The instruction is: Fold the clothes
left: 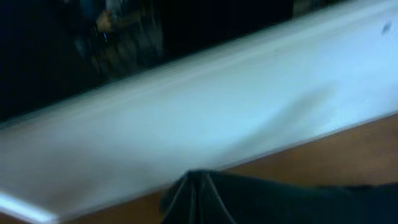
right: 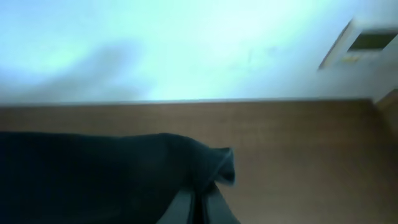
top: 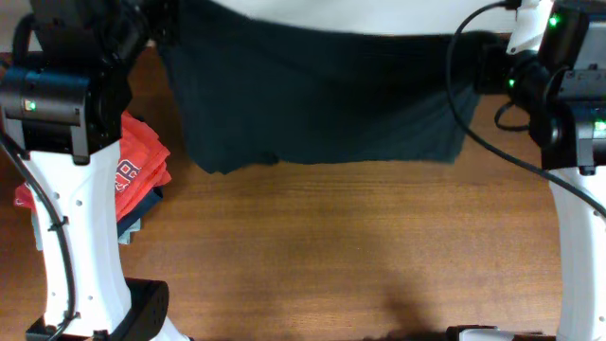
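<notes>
The garment hangs stretched between both grippers, so next my right gripper will move back and down a little and release the garment's corner well above the tabletop.
The dark navy-black garment (top: 317, 99) hangs stretched across the far side of the table, held up at both upper corners. My left gripper (top: 156, 38) is shut on its left corner. In the left wrist view the fabric (left: 261, 199) bunches into pleats at my jaws (left: 199, 214). My right gripper (top: 488, 66) is shut on the right corner. In the right wrist view the cloth (right: 93, 177) gathers into my closed fingers (right: 198, 208). The lower hem hangs about level with the table's middle.
A red shirt with white lettering (top: 142, 166) lies on folded grey and navy garments at the left, beside the left arm's base. Brown wooden tabletop (top: 360, 256) spreads in front. A white wall (right: 186, 50) lies beyond the table's far edge.
</notes>
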`<state>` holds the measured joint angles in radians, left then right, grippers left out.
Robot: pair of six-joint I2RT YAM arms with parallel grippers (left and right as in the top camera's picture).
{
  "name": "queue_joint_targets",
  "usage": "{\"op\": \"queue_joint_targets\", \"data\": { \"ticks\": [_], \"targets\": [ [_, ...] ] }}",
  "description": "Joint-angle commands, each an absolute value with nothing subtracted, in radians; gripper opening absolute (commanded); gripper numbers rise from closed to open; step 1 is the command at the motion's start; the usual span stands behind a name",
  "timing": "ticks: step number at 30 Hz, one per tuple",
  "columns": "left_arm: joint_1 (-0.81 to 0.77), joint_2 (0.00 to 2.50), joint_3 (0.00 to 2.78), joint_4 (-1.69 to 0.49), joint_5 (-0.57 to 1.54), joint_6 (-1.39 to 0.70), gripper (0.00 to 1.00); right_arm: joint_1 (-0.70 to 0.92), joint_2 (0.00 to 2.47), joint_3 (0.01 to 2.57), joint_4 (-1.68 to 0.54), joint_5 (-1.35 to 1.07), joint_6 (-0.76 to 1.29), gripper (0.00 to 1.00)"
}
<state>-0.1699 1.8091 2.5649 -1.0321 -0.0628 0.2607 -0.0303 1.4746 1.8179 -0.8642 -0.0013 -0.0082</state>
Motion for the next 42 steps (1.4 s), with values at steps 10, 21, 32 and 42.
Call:
{"op": "queue_joint_targets", "data": {
  "ticks": [10, 21, 32, 42],
  "targets": [
    [-0.179, 1.842, 2.576, -0.894, 0.001, 0.331, 0.00, -0.042, 1.482, 1.837, -0.805, 0.039, -0.011, 0.04],
    [-0.323, 1.689, 2.576, -1.215, -0.172, 0.302, 0.00, -0.041, 1.324, 1.837, -1.021, 0.039, 0.037, 0.04],
    [-0.401, 1.611, 2.576, -1.322, -0.312, 0.197, 0.00, -0.041, 1.234, 1.837, -1.259, 0.038, 0.118, 0.04],
    [-0.302, 1.860, 2.569, -1.325, -0.257, 0.169, 0.00, -0.041, 1.395, 1.837, -1.313, 0.039, 0.140, 0.04]
  ]
}}
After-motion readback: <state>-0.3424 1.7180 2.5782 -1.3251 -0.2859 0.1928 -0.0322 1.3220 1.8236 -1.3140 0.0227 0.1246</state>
